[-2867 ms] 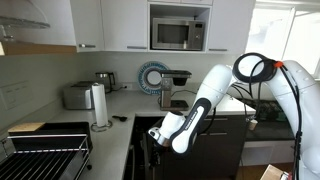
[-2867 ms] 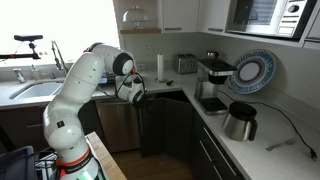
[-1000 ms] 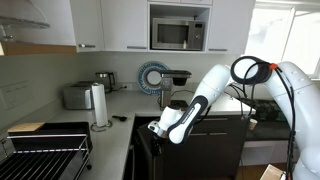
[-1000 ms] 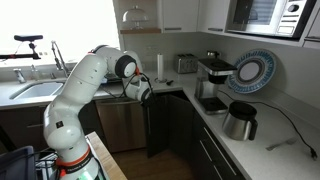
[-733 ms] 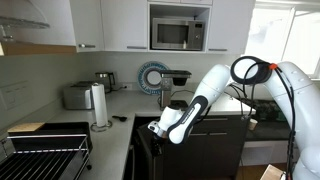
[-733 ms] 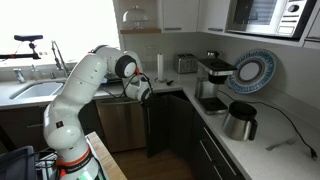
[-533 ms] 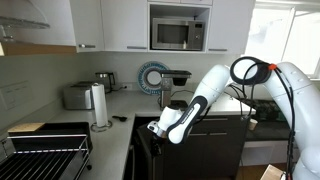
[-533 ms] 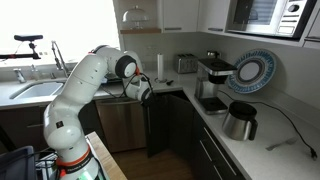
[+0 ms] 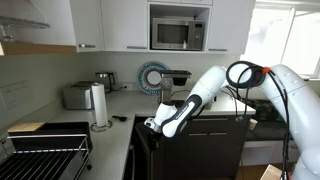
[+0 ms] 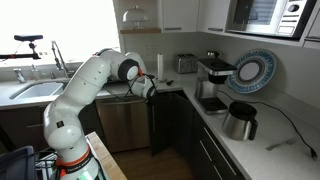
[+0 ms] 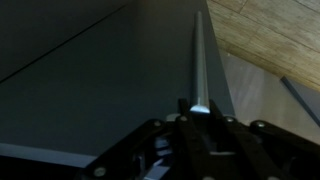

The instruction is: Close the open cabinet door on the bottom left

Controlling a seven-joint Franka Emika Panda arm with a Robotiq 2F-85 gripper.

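Note:
Next, my gripper pushes outward with the door's bar handle between its fingers, toward the counter corner (image 9: 134,119), and releases there, because the door's panel still stands swung out.
The cabinet door (image 10: 160,128) is a tall narrow dark panel under the counter corner, still swung out a little. It also shows in an exterior view (image 9: 141,158) below the counter edge. My gripper (image 10: 152,88) is at the door's top edge, seen too in an exterior view (image 9: 151,125). In the wrist view the flat dark panel (image 11: 100,80) fills the left, and its metal bar handle runs down between my fingers (image 11: 198,115), which sit close on either side of it.
A toaster (image 9: 77,96) and a paper towel roll (image 9: 98,104) stand on the counter, with a dish rack (image 9: 45,150) in front. A coffee machine (image 10: 212,80) and a kettle (image 10: 240,120) stand on the side counter. A sink (image 10: 35,90) is behind the arm. The wood floor (image 11: 270,40) lies beyond the door.
The gripper has moved with the door's top edge toward the cabinet. The door has swung further in and stands less open than before.

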